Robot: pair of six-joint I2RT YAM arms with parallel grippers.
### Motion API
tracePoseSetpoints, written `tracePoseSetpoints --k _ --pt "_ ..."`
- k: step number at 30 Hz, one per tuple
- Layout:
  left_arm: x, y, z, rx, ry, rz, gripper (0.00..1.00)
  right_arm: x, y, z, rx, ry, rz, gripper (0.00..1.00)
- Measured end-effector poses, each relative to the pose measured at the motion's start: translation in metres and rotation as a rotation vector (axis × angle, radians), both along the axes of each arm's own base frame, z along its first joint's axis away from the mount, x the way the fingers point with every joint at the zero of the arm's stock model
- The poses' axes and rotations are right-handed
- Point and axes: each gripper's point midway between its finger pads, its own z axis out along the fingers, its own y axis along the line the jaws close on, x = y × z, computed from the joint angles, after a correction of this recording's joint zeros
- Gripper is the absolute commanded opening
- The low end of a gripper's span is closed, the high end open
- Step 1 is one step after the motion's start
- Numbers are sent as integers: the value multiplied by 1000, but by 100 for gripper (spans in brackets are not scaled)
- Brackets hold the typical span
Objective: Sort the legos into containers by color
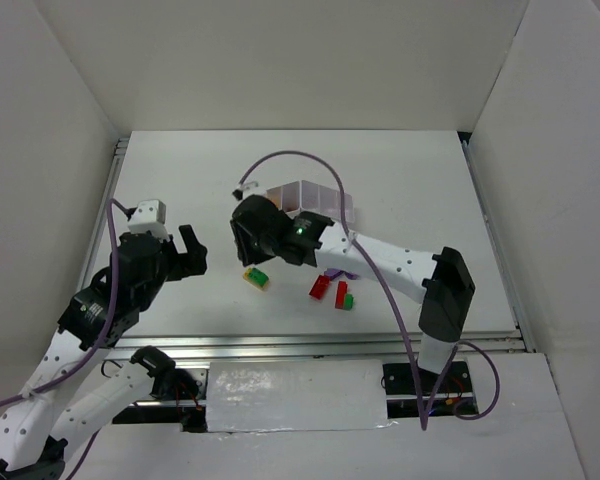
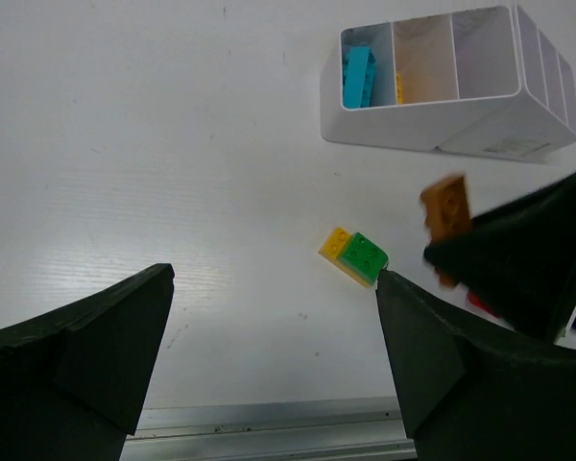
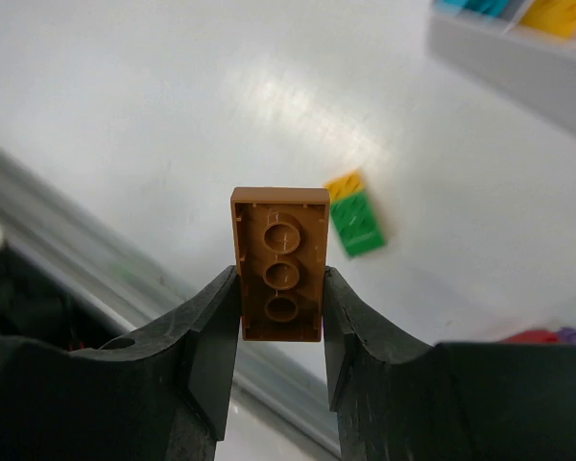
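Observation:
Light blue and yellow legos sit in separate sections. My right gripper needs to swing outward next, over the section past the yellow one, and release the orange-brown lego (image 3: 279,259).
My right gripper (image 3: 279,288) is shut on an orange-brown lego (image 3: 279,259) and holds it above the table, underside toward the camera. The same lego (image 2: 447,206) also shows in the left wrist view. A joined yellow and green lego (image 1: 256,277) (image 2: 355,256) lies on the table below it. Red (image 1: 320,288), red-and-green (image 1: 344,298) and purple (image 1: 337,272) legos lie to the right. The white containers tray (image 1: 315,197) (image 2: 422,130) holds a light blue lego (image 2: 358,77) and a yellow one (image 2: 399,88). To the left, my left gripper (image 1: 185,252) (image 2: 274,279) hangs open with nothing between its fingers.
An aluminium rail (image 1: 330,345) (image 2: 269,423) runs along the table's near edge. White walls enclose the table on the left, back and right. A purple cable (image 1: 300,155) loops above the right arm.

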Motion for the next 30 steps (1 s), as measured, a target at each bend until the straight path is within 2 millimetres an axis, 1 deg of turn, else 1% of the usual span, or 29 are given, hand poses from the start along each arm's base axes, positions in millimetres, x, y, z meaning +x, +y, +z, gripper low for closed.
tracePoseSetpoints --k 1,2,4,5,9,11,13,16,19,22,27,28,30 --pt "0 2 0 3 -2 10 100 10 -1 6 10 -7 -35 0" --pt "0 4 0 7 -2 22 100 33 -5 19 32 -25 -96 0" --pt "-1 9 0 15 -6 47 100 70 -17 29 42 -47 -207 0" --pt "-1 11 1 16 -8 57 100 88 -25 31 41 -53 -261 0" --pt "-1 14 1 11 -9 77 100 144 -57 26 -15 -70 -445 0" --pt "-1 14 0 13 -7 76 100 163 -68 20 -50 -87 -520 0" --pt "-1 14 0 13 -5 76 99 172 -76 13 -89 -98 -564 0" --pt "-1 13 -1 13 -4 75 100 175 -80 4 -126 -107 -588 0" --pt "-1 13 0 13 -4 74 100 177 -83 -1 -147 -113 -601 0" --pt "-1 12 -1 11 -2 69 100 182 -83 -2 -158 -127 -612 1" --pt "-1 11 -1 8 -1 62 99 190 -80 -2 -172 -145 -613 6" --pt "-1 11 -1 8 0 60 100 191 -81 -3 -176 -145 -612 8" --pt "-1 10 -1 7 0 57 100 190 -84 -4 -189 -144 -609 8"
